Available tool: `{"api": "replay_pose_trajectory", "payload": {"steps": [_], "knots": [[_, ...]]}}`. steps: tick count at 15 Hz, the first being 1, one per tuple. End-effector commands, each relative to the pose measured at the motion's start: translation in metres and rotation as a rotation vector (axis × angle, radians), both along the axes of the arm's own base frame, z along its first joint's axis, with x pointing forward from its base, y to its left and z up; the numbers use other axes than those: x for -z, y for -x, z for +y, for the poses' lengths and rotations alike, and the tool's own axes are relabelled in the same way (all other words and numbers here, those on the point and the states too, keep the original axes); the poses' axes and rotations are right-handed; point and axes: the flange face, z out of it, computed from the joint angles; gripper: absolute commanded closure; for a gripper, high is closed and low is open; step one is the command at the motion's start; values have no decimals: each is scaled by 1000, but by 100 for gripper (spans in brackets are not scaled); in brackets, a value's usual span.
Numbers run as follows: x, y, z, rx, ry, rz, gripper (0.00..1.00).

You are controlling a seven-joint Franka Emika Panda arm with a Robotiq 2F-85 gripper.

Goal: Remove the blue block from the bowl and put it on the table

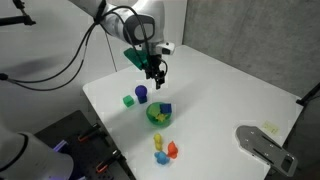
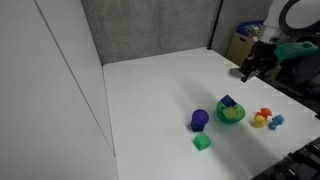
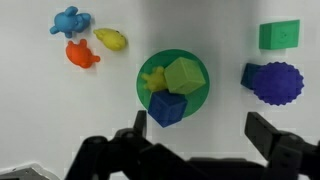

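The robot should next move its open gripper down and outward onto the blue block at the bowl's edge [image 1: 166, 107] [image 3: 167, 107], because the block is well below the gripper's fingers and farther outward than they are.
The blue block [image 3: 167, 109] lies in the green bowl [image 3: 198, 91] on the white table [image 3: 40, 110], beside a yellow-green cube and a small yellow piece. In the wrist view it sits at the bowl's near edge, just above my left finger. My gripper [image 3: 198, 135] is open and empty, hovering above the table with the bowl ahead of the jaws. In both exterior views the gripper [image 1: 156, 72] [image 2: 247, 68] hangs well above the bowl [image 1: 159, 116] [image 2: 231, 114], with the blue block [image 1: 165, 108] [image 2: 227, 102] on top.
A bumpy purple ball [image 3: 273, 82] and a small green cube [image 3: 278, 35] stand left of the bowl. Blue, orange and yellow toys [image 3: 82, 36] lie at its front right. A grey metal fixture [image 1: 262, 146] sits at a table corner.
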Motion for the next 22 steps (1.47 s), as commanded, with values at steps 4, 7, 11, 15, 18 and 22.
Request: {"api": "replay_pose_trajectory", "payload": {"steps": [4, 7, 11, 15, 18, 22], "knots": [[58, -47, -32, 62, 15, 18, 0], [94, -59, -39, 65, 21, 18, 0], [140, -73, -44, 79, -5, 47, 0], [170, -82, -43, 96, -27, 74, 0], [181, -87, -41, 104, -32, 80, 12], [190, -90, -37, 103, -35, 89, 51]]}}
